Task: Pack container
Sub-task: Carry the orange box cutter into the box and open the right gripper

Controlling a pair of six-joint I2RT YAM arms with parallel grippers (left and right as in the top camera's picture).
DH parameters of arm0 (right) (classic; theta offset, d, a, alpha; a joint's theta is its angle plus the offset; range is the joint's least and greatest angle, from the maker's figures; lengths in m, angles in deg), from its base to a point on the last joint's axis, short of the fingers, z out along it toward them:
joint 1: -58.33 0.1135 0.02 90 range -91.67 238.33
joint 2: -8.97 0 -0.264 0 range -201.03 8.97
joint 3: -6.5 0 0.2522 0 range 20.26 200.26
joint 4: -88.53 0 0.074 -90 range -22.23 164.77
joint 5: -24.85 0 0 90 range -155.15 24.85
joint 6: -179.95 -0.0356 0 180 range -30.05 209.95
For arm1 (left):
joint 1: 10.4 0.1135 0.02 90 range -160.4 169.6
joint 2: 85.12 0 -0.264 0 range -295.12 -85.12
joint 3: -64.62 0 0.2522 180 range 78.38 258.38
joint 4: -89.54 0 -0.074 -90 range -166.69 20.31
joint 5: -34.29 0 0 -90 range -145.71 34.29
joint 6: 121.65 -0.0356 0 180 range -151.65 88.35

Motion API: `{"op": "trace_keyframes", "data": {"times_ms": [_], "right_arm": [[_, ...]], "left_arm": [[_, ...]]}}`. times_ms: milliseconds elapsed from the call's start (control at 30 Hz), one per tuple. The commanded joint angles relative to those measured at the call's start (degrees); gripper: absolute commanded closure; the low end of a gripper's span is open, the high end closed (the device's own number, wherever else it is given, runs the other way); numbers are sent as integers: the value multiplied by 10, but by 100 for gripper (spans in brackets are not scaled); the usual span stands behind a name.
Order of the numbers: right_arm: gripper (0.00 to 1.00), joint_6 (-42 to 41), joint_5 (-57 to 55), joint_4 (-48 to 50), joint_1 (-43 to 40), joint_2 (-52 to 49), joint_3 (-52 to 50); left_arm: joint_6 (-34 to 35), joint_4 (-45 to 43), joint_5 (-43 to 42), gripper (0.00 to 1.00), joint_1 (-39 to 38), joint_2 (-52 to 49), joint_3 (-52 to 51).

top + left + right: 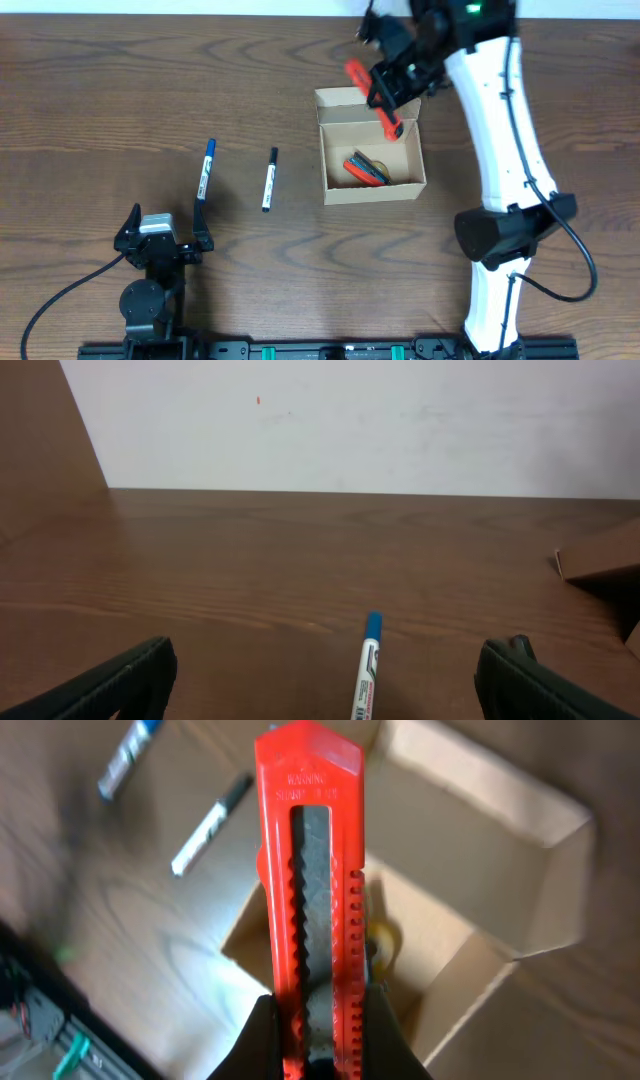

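I should next lower my right gripper into the box and let go of the cutter (374, 100) over the box's bare bottom beyond the red and black item, because that part of the bottom is empty.
The container (372, 190) is an open tan cardboard box right of the table's middle, with a red and black item (366, 168) inside; it also shows in the right wrist view (480, 870). My right gripper (390, 88) is shut on a red box cutter (374, 100), held tilted above the box's far edge; the right wrist view shows the cutter (312, 890) between my fingers (322, 1035). A blue-capped marker (205, 169) and a black-capped marker (269, 179) lie on the table to the left. My left gripper (163, 243) is open just in front of the blue marker (366, 672).
The table is dark wood. My right arm's white links (505, 150) run from the front right over to the box. A white wall (350, 420) stands behind the table.
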Motion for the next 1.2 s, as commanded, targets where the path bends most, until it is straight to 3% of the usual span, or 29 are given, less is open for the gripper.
{"op": "trace_keyframes", "data": {"times_ms": [0,700,1167], "right_arm": [[98,1,-32,18,16,-3,-56],[99,3,-63,214,25,-3,-364],[99,8,-63,248,25,-3,-394]], "left_arm": [[-7,30,-10,5,2,4,-8],[-7,30,-9,5,2,4,-8],[-7,30,-9,5,2,4,-8]]}}
